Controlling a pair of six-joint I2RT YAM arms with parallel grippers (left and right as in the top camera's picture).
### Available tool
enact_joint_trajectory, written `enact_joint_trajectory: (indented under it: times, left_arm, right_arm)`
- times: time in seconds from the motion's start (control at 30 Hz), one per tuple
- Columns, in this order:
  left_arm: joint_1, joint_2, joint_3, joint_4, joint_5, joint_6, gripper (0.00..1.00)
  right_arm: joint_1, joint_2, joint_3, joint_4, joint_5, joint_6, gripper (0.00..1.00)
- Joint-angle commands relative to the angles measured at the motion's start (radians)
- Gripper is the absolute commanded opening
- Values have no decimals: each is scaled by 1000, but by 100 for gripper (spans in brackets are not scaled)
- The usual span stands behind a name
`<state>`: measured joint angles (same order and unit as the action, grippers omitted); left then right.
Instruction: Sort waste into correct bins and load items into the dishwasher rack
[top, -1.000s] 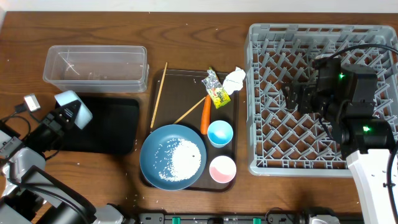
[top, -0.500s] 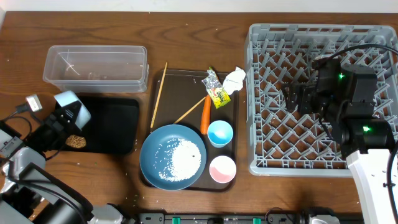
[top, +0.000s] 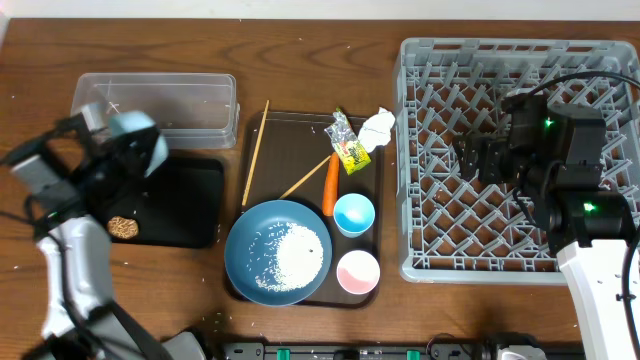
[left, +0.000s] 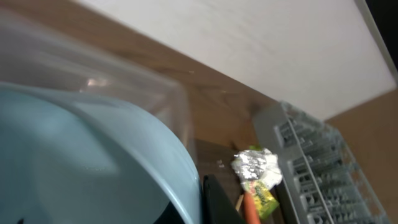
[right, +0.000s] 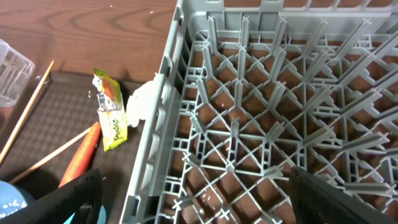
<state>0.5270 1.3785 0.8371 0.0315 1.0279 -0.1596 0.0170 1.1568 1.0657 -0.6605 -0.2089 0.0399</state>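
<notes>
Next, my left gripper moves across and down to release the bowl, as a bare patch (top: 300, 137) between the stick and the wrapper at the brown tray's far end lies below, to its right in the overhead view.
My left gripper (top: 118, 162) is shut on the light blue bowl (top: 140, 135), held tilted above the black tray (top: 190, 200), near the clear tub (top: 155, 105). The bowl fills the lower left of the left wrist view (left: 93, 155). A small brown food lump (top: 122, 227) lies on the black tray. The dark blue plate (top: 245, 262) holds white rice (top: 292, 255). The carrot (top: 329, 185), wrapper (top: 348, 142), paper wad (top: 377, 125), chopsticks (top: 256, 150), light blue cup (top: 353, 213) and pink cup (top: 357, 271) are on the brown serving tray (top: 295, 135). My right gripper (right: 199, 199) is open and empty above the grey rack (top: 430, 160).
The rack (right: 261, 112) has upright pegs and lattice walls and holds nothing. The carrot (right: 78, 158) and wrapper (right: 111, 112) lie just left of its wall. A few rice grains are scattered on the wooden table near the front edge.
The brown lump appeared on the black tray half a second ago. My left gripper has since swung up and right with the bowl toward the clear tub. The right arm has not moved.
</notes>
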Motion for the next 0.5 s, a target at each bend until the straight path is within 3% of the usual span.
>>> enact_joint_trajectory:
  times: [0.0,0.17,0.47]
  left_arm:
    - [-174,-79,27,-15,-284,-24,6]
    - [-440,-122,27,-11,-610,10,6]
    - [-785,-3,27,61,-978,98,6]
  right_arm:
    - [1,1,20,-7,3,-12,88]
    - [1,1,20,-21,3,-12,88]
    - [1,1,20,-16,3,-12,89]
